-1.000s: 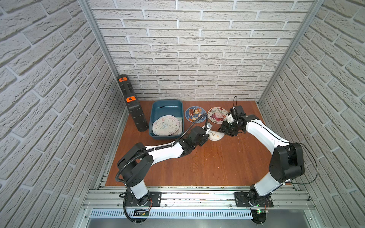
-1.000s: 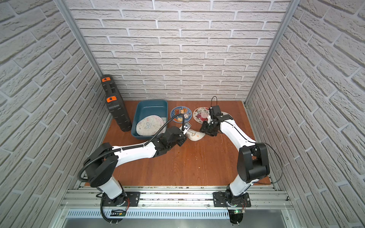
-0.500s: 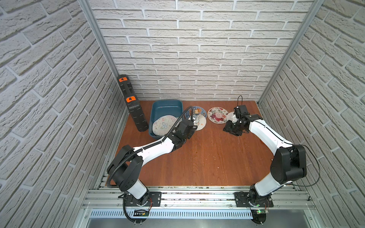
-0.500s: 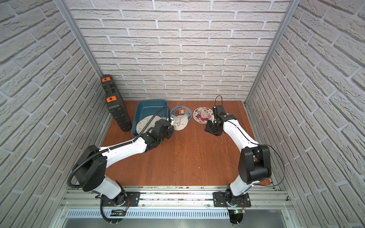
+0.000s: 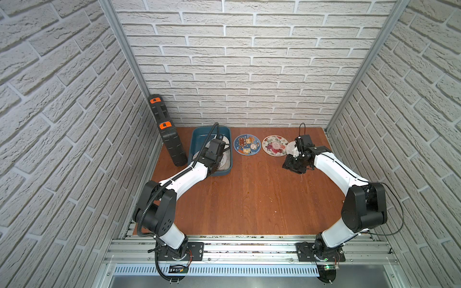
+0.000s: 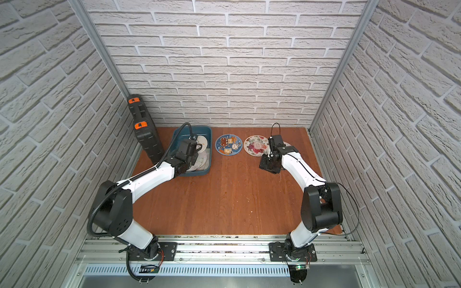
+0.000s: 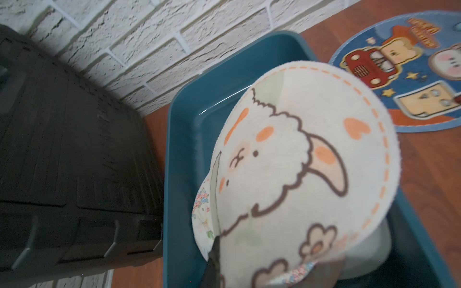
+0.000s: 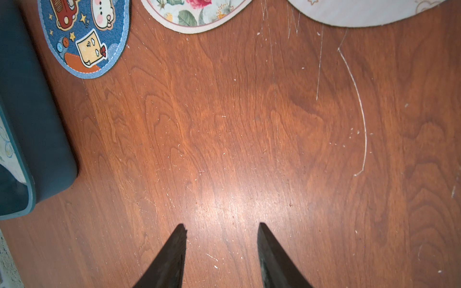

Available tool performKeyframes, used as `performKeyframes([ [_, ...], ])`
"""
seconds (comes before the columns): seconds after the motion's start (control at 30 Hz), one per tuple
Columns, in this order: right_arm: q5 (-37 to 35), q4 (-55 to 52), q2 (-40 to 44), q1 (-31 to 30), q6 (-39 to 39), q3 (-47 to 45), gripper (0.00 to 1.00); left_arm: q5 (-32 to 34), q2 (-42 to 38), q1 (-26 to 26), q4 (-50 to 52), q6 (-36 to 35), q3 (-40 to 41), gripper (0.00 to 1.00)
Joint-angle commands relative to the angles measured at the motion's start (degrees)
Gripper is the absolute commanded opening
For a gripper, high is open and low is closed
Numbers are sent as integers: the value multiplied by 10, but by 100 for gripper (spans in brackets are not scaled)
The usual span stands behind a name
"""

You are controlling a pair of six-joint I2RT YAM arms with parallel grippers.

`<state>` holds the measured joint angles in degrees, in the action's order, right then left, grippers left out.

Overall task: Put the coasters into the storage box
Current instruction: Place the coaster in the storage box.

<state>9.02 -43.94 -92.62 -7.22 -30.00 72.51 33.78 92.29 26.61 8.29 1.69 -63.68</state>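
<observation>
The cream coaster hangs above the storage box's rim, so my left gripper will next lower toward the coasters below it inside the box and release it.
My left gripper [image 7: 269, 269] is shut on a cream coaster with a sheep print [image 7: 299, 162], held tilted over the teal storage box [image 7: 182, 124]. Behind it peeks the edge of a flower-printed coaster [image 7: 202, 217]. In a top view the left gripper [image 5: 220, 142] hangs above the storage box [image 5: 197, 134], where more coasters [image 5: 225, 159] lie. A blue coaster [image 5: 247, 145], a floral coaster [image 5: 275, 145] and a white coaster [image 5: 291, 147] lie on the table in a row. My right gripper [image 8: 222, 227] stands open and empty over bare wood, in front of the white coaster.
A tall black case with orange latches [image 5: 168, 132] leans at the left wall beside the box. Brick walls close the back and both sides. The right gripper [image 6: 268, 165] sits just in front of the floral coaster [image 6: 257, 145].
My left arm carried the sheep coaster from the middle of the table leftward and back, to above the box. My right gripper drew away to the right and stands over bare table.
</observation>
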Motion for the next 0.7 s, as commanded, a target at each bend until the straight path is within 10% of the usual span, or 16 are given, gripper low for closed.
performKeyframes([
  [0.0,4,9,-2,-2,3,-10,47,21,37,-14,16,5,-23,0],
  [0.47,10,8,-3,-2,3,-13,46,-13,148,-17,93,70,-65,0],
  [0.67,11,12,1,-2,2,-19,46,-24,131,-17,100,81,-61,38],
])
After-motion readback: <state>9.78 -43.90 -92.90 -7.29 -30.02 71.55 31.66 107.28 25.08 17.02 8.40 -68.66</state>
